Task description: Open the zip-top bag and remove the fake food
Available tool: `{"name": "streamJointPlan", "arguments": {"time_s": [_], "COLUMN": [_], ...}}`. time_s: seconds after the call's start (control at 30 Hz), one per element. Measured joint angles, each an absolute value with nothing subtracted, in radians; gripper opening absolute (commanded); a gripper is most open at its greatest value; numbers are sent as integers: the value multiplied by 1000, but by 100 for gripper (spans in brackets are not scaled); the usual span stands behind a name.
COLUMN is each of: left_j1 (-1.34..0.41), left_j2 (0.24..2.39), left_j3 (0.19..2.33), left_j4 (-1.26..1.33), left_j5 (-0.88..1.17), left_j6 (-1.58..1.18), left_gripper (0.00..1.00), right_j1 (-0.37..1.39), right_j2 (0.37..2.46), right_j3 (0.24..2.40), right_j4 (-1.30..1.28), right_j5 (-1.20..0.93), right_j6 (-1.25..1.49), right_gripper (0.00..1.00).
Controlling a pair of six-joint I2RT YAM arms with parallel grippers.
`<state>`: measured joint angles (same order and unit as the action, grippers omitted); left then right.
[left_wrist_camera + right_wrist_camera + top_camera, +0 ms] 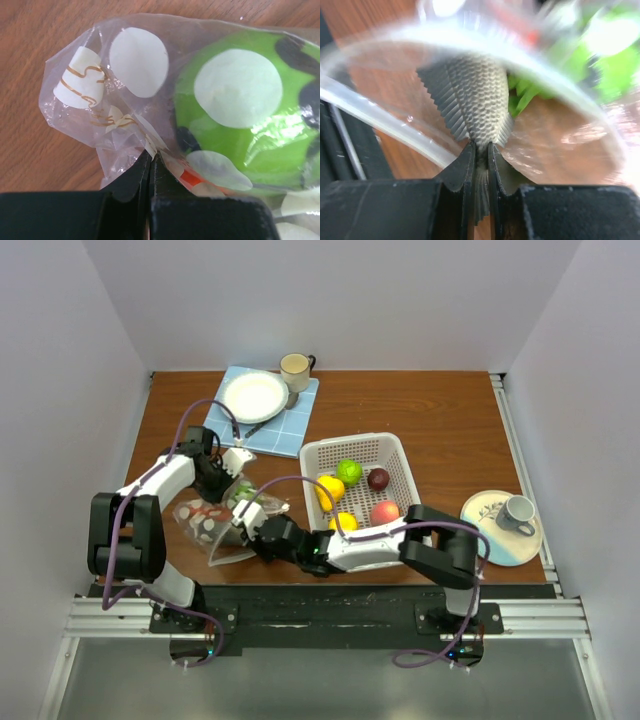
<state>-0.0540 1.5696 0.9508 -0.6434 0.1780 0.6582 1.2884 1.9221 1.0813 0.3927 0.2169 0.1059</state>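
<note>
The fruits leave room over the basket's bare middle (359,501). My right gripper needs to pull the fish out of the bag toward the right in the top view and let go of it there.
The clear polka-dot zip-top bag (203,524) lies on the wood table left of centre. My left gripper (237,483) is at its far end, shut on a fold of the plastic (150,142) next to a green fake fruit (250,145) inside the bag. My right gripper (244,521) is at the bag's near side, shut on the tail of a grey scaly fake fish (475,100). The fish reaches into the bag's open mouth, whose clear rim (380,125) arcs around it. Leafy green food (520,97) lies behind the fish.
The white perforated basket (350,443) stands right of the bag and holds a green (348,471), a maroon (378,478), a red (385,512) and two yellow fruits (328,488). A plate (255,396) on a blue mat (295,425) and a mug (295,367) sit at the back. A saucer with a cup (517,510) sits at the right.
</note>
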Motion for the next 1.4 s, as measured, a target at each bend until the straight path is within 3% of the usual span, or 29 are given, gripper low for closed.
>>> {"name": "streamJointPlan", "arguments": {"time_s": [0.23, 0.47, 0.77, 0.9, 0.93, 1.03, 1.13, 1.4], "left_j1": [-54, -54, -54, -54, -54, -54, -54, -54], "left_j2": [1573, 1574, 1581, 1589, 1589, 1589, 1589, 1589], "left_j3": [951, 951, 951, 951, 951, 952, 952, 952], "left_j4": [-629, -626, -620, -622, -623, -623, -624, -623], "left_j5": [178, 179, 180, 184, 185, 187, 188, 189], "left_j6": [658, 657, 655, 649, 648, 647, 647, 647], "left_gripper": [0, 0, 0, 0, 0, 0, 0, 0], "right_j1": [1288, 1288, 1288, 1287, 1285, 1281, 1280, 1330], "right_j2": [1682, 1364, 863, 752, 759, 834, 964, 1173], "right_j3": [1060, 903, 692, 651, 648, 646, 649, 760], "right_j4": [277, 80, -205, -226, -228, -234, -263, -174], "right_j5": [243, 346, 633, 756, 786, 864, 929, 869], "right_j6": [63, 50, 140, 168, 173, 200, 241, 183], "right_gripper": [6, 6, 11, 13, 20, 61, 74, 78]}}
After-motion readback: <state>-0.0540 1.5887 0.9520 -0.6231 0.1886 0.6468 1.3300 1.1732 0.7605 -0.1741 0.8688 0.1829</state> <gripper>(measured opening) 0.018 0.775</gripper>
